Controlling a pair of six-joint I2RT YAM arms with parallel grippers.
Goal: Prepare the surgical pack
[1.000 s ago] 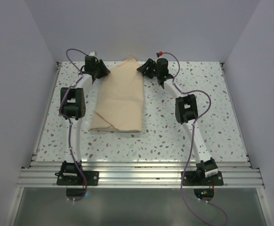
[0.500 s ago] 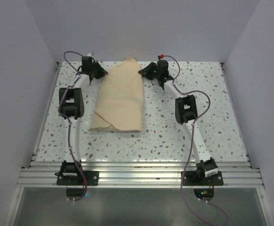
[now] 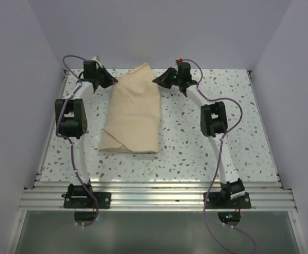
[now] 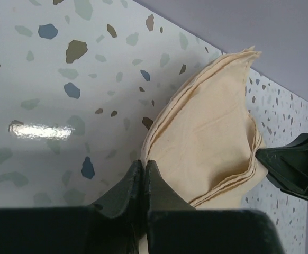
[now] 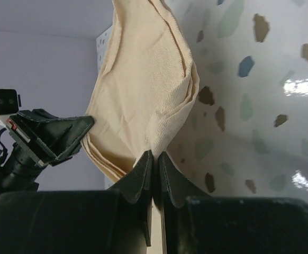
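The pinched fold in my right gripper goes up and back over the sheet's flat middle [image 3: 148, 117] next for release, since that middle lies back from the gripper.
The surgical pack shows as a folded tan sheet [image 3: 133, 114] lying lengthwise on the speckled table [image 3: 196, 148]. My left gripper [image 3: 107, 82] is at the sheet's far left edge. In the left wrist view that gripper [image 4: 144, 162] is shut, with the layered edge of the sheet [image 4: 212, 143] running into its tips. At the far right edge, my right gripper [image 3: 158, 80] is shut too. The right wrist view shows it [image 5: 155, 153] pinching a raised fold of the sheet [image 5: 143, 90]. Whatever lies under or inside the sheet is hidden.
Pale walls [image 3: 32, 79] close the table in on the left, back and right, and both grippers are near the back wall. An aluminium rail [image 3: 154, 196] with the arm bases runs along the near edge.
Both grippers have gone from open to shut on the sheet's far edges. The left arm has swung to the left, and the sheet's near end has slid slightly left.
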